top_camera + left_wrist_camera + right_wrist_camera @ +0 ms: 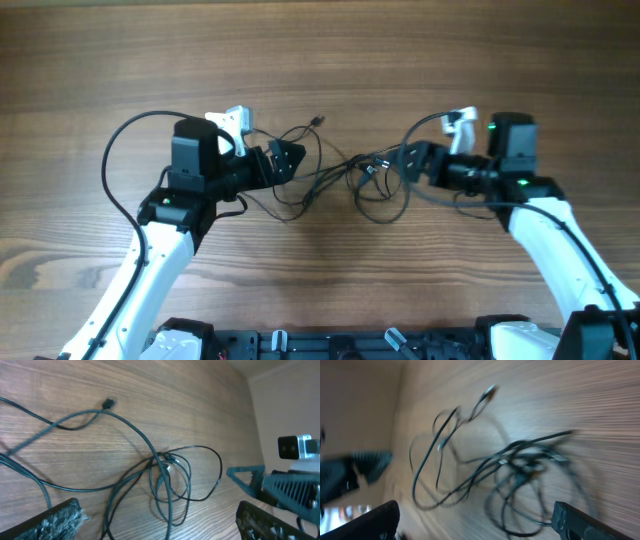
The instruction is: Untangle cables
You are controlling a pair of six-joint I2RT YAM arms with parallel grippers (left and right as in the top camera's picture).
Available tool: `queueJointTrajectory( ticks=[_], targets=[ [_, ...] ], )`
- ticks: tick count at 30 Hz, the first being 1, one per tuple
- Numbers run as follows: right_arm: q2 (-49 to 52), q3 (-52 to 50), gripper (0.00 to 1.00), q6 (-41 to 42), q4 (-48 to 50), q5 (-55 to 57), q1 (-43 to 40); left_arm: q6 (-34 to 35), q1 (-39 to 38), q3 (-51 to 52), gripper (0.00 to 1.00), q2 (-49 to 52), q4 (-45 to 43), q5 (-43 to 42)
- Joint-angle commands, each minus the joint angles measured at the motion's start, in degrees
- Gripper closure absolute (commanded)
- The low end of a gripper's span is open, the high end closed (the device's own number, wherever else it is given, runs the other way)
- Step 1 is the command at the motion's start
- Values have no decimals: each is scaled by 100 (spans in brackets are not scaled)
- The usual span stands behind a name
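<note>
The strands leave the knot in a narrow bunch. My right gripper needs to move past the knot toward my left gripper and down onto that bunch (320, 182) (471, 482).
Thin black cables (350, 175) lie tangled on the wooden table between my two arms, with a knot of loops at the middle and one plug end (318, 121) reaching toward the far side. My left gripper (290, 160) is open at the left end of the tangle. My right gripper (408, 162) is open at the right end. In the left wrist view the knotted loops (170, 472) lie ahead of the open fingers and a plug (108, 403) lies farther off. The right wrist view is blurred; the cable bunch (520, 467) lies between its two fingers.
The wooden table (320, 50) stretches to the far side. Thicker black wires (115, 160) loop from each arm to its white wrist camera. The right gripper's fingers (280, 487) show at the right of the left wrist view.
</note>
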State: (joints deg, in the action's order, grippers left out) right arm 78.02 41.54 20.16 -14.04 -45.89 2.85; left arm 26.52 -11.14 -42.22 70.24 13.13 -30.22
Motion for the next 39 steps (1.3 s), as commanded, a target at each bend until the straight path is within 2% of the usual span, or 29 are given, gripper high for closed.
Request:
queueJointTrajectory(
  ticks=[1, 4, 7, 9, 12, 14, 15, 17, 18, 20, 21, 22, 23, 24, 26, 28, 32, 34, 39],
  targets=[
    [-87, 2, 0, -629, 227, -90, 737, 605, -188, -20, 0, 28, 15, 920],
    [-101, 2, 0, -321, 603, -85, 1281, 1912, -160, -20, 0, 28, 337, 2218],
    [-98, 2, 0, -50, 844, 236, 1792, 3261, -133, -15, 0, 28, 782, 3106],
    [-70, 2, 0, -66, 951, 1141, 2367, 3565, -160, -13, 0, 28, 673, 2994],
    [177, 2, 0, -39, 1268, 2459, 3165, 3519, -310, -13, 0, 39, 892, 2813],
    [474, 2, 32, 199, 1624, 2824, 3536, 3523, -402, -13, 0, 92, 1161, 2813],
    [647, 2, 40, 511, 1786, 3062, 3657, 3523, -435, -11, 0, 131, 1266, 2813],
    [1143, 2, 42, 1108, 2232, 3536, 3810, 3534, -490, -11, 0, 269, 1508, 2806],
    [1405, 2, 49, 1438, 2601, 3344, 3812, 3552, -490, -11, 1, 367, 1578, 2660],
    [1543, 2, 64, 1453, 3016, 3029, 3812, 3567, -490, -11, 4, 544, 1554, 2227],
    [1534, 4, 82, 1425, 3233, 3062, 3810, 3567, -490, -11, 8, 651, 1534, 2020],
    [1456, 15, 95, 1429, 3381, 3082, 3768, 3567, -490, -11, 16, 868, 1519, 1845],
    [1373, 46, 96, 1432, 3392, 3080, 3722, 3569, -490, -11, 21, 1019, 1497, 1816],
    [1204, 109, 95, 1432, 3379, 3077, 3611, 3569, -490, -11, 31, 1196, 1432, 1740],
    [907, 203, 95, 1432, 3331, 3053, 3423, 3567, -490, -11, 65, 1582, 1172, 1401],
    [496, 350, 96, 1429, 3324, 2702, 3115, 3571, -490, -13, 94, 2052, 907, 1132],
    [-297, 1054, 96, 1241, 3112, 1604, 2090, 3569, -487, -11, 96, 2865, 765, 1115],
    [-476, 1405, 96, 909, 2835, 1582, 1646, 3569, -470, -11, 96, 3073, 793, 1115],
    [-575, 2863, 96, -129, 1644, 1871, -125, 3519, -83, -13, 96, 3139, 1167, 1252]
  ],
)
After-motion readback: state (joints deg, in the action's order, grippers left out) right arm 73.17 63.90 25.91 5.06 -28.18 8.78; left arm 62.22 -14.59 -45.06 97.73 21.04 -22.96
